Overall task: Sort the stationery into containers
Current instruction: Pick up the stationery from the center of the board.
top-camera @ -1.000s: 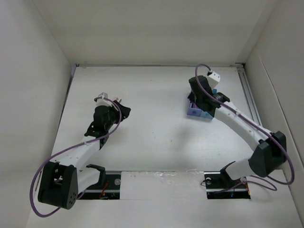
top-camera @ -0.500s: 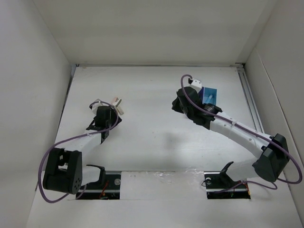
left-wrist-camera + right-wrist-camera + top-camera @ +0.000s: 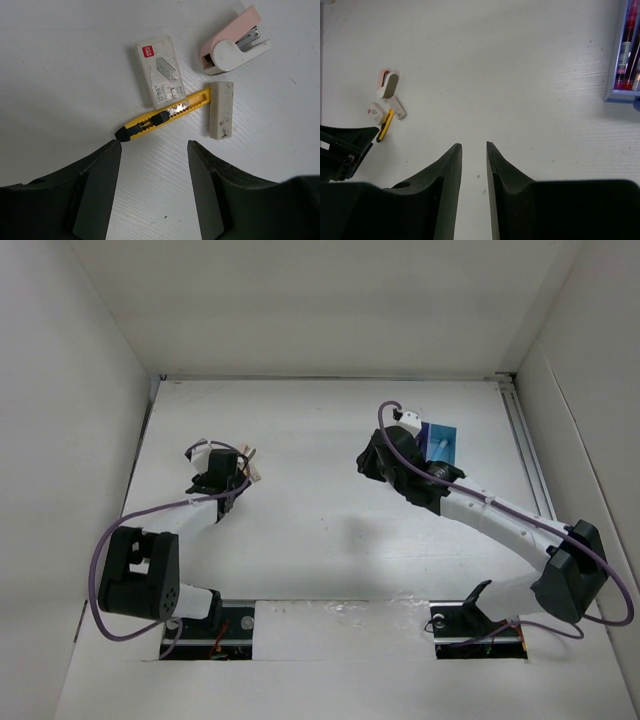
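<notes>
My left gripper moves down and away from my base next, over the yellow utility knife (image 3: 165, 115), toward the eraser.
In the left wrist view a yellow utility knife (image 3: 162, 116), a white staple box (image 3: 159, 71), a pink-and-white stapler (image 3: 235, 42) and a whitish eraser (image 3: 221, 110) lie close together on the table. My left gripper (image 3: 154, 145) is open and empty, just short of the knife's black end. In the top view it (image 3: 222, 476) is beside this cluster (image 3: 249, 463). My right gripper (image 3: 473, 145) is empty, jaws a narrow gap apart, above bare table. The blue containers (image 3: 441, 441) are to the right of it. Red pens (image 3: 626, 50) lie in the tray (image 3: 620, 96).
The work surface is a white table boxed in by white walls on three sides. The right arm (image 3: 500, 515) stretches across the right half. The stationery cluster also shows far left in the right wrist view (image 3: 387, 107), with the left gripper's fingers (image 3: 345, 137) beside it.
My right gripper has left the containers and moved left over bare table. My left gripper has swung back and left, and now faces the stationery cluster.
</notes>
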